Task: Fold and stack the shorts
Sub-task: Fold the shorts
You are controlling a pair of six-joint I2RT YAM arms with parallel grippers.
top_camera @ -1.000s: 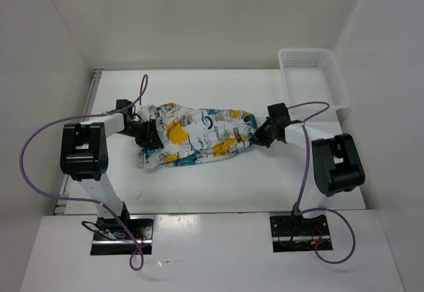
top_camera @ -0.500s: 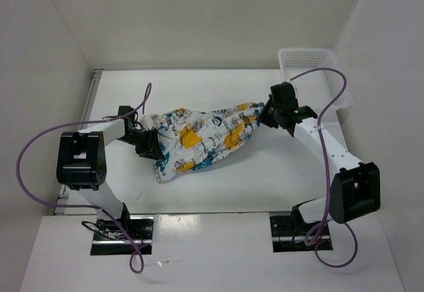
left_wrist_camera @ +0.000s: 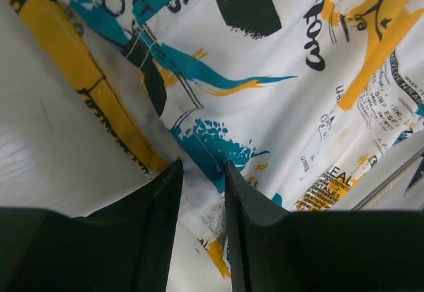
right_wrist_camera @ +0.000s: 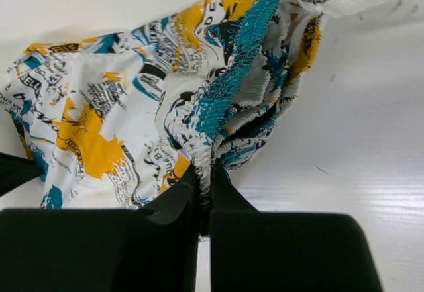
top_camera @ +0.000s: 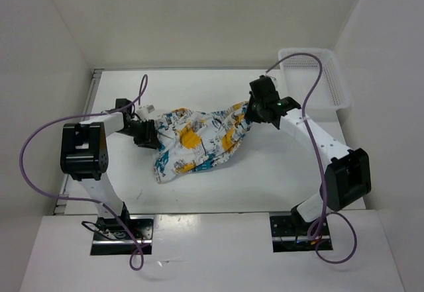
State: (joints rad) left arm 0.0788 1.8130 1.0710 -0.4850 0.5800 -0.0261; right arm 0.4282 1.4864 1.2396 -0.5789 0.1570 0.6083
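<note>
My right gripper carries the waistband to the shorts' other end (top_camera: 161, 145) (right_wrist_camera: 41, 149), to the gripper's left in the top view, next and releases it, doubling the stretched cloth.
The shorts (top_camera: 199, 140), white with teal and orange print, lie across the middle of the table between both arms. My left gripper (top_camera: 151, 136) is at their left end. In the left wrist view the shorts (left_wrist_camera: 265, 53) lie loose beneath the parted fingers of the left gripper (left_wrist_camera: 202, 166). My right gripper (top_camera: 253, 112) is at the far right end. In the right wrist view it (right_wrist_camera: 205, 169) is shut on the gathered elastic waistband of the shorts (right_wrist_camera: 132, 106). A loose corner sags toward the front left.
A white mesh basket (top_camera: 315, 73) stands at the far right corner of the table (top_camera: 278, 179). White walls close in the left, back and right sides. Purple cables loop off both arms.
My right arm has swung away from me and to the left, carrying the waistband end with it. The shorts now lie slanted. The left gripper has hardly moved.
</note>
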